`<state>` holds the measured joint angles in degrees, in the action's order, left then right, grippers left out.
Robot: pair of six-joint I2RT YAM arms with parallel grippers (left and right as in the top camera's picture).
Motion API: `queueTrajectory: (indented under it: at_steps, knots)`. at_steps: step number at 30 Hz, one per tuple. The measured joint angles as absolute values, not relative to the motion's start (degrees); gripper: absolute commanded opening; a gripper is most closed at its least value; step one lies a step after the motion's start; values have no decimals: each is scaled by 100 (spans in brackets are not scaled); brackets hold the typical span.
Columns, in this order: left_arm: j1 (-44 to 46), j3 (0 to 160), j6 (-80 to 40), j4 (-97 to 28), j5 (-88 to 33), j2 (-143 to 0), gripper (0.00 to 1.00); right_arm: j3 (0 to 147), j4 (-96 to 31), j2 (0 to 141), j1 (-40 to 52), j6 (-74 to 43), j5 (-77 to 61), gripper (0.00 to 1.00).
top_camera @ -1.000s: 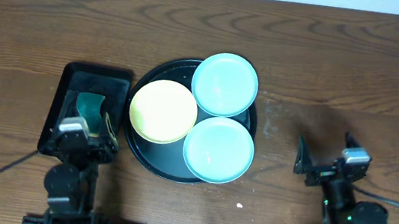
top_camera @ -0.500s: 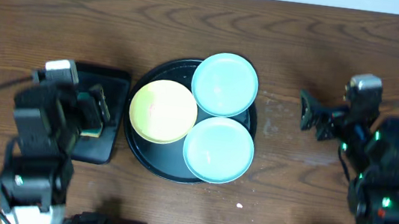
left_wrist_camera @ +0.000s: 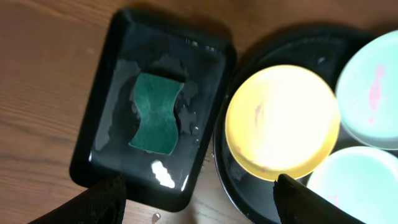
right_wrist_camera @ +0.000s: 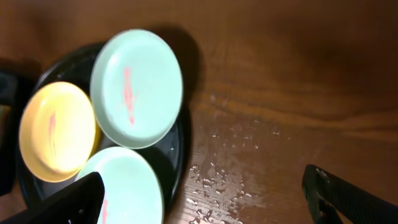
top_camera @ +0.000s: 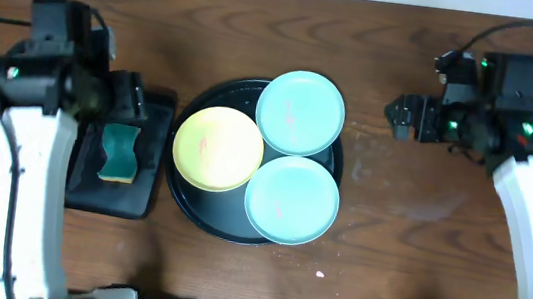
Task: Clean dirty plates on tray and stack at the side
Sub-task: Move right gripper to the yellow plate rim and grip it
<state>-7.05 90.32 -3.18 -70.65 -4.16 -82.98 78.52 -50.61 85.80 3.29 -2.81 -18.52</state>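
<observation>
My right gripper lowers to the left in the overhead view onto the yellow plate's rim beside the turquoise plates next, since that plate bears a red smear.
The round black tray (top_camera: 201, 216) sits mid-table and holds three plates: a pale yellow plate (top_camera: 217, 148) on the left, a turquoise plate (top_camera: 299, 113) at the back and a turquoise plate (top_camera: 291, 200) at the front. Each plate shows a faint red smear. My left gripper (top_camera: 130, 94) is open and empty above the sponge tray; its view (left_wrist_camera: 199, 199) shows the yellow plate (left_wrist_camera: 283, 121). My right gripper (top_camera: 398, 115) is open and empty, raised right of the tray (right_wrist_camera: 180, 155). Its view (right_wrist_camera: 205, 193) shows the back plate (right_wrist_camera: 137, 87).
A black rectangular sponge tray (top_camera: 147, 181) left of the round tray holds a green sponge (top_camera: 119, 150), also seen wet in the left wrist view (left_wrist_camera: 155, 112). Water droplets lie on the wood (right_wrist_camera: 230, 168) right of the round tray.
Both arms have risen from the near table edge and swung away from me; the left gripper now hangs over the sponge tray, the right beside the back plate. Plates unmoved.
</observation>
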Motion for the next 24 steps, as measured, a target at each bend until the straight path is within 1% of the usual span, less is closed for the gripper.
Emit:
queueTrajectory:
  at_steps: [4, 5, 6, 7, 10, 12, 14, 18, 24]
  knots:
    - [-705, 9035, -318, -7070, -416, -8772, 76, 7887, -4893, 9054, 329, -351, -1968, 99]
    - [-705, 9035, -318, -7070, -416, -8886, 77, 7887, -4783, 9144, 329, -405, -2082, 97]
    - [-705, 9035, -318, -7072, -416, -8980, 77, 7887, -4668, 9212, 329, -454, -2235, 91]
    - [-705, 9035, -318, -7072, -416, -9078, 77, 7891, -4525, 9282, 331, -504, -2423, 88]
    - [-705, 9035, -318, -7065, -416, -9325, 77, 7900, -4191, 9435, 456, -646, -2751, 80]
    - [-705, 9035, -322, -7070, -416, -9463, 77, 7907, -4034, 9533, 663, -829, -2755, 75]
    - [-709, 9035, -346, -7072, -416, -9548, 77, 7948, -3970, 9682, 945, -1028, -2709, 73]
    - [-867, 9035, -582, -7072, -412, -9561, 76, 8263, -4198, 10151, 1573, -1343, -2611, 68]
    - [-1422, 9035, -854, -7072, -399, -9559, 76, 9461, -4932, 11177, 2370, -1594, -2237, 59]
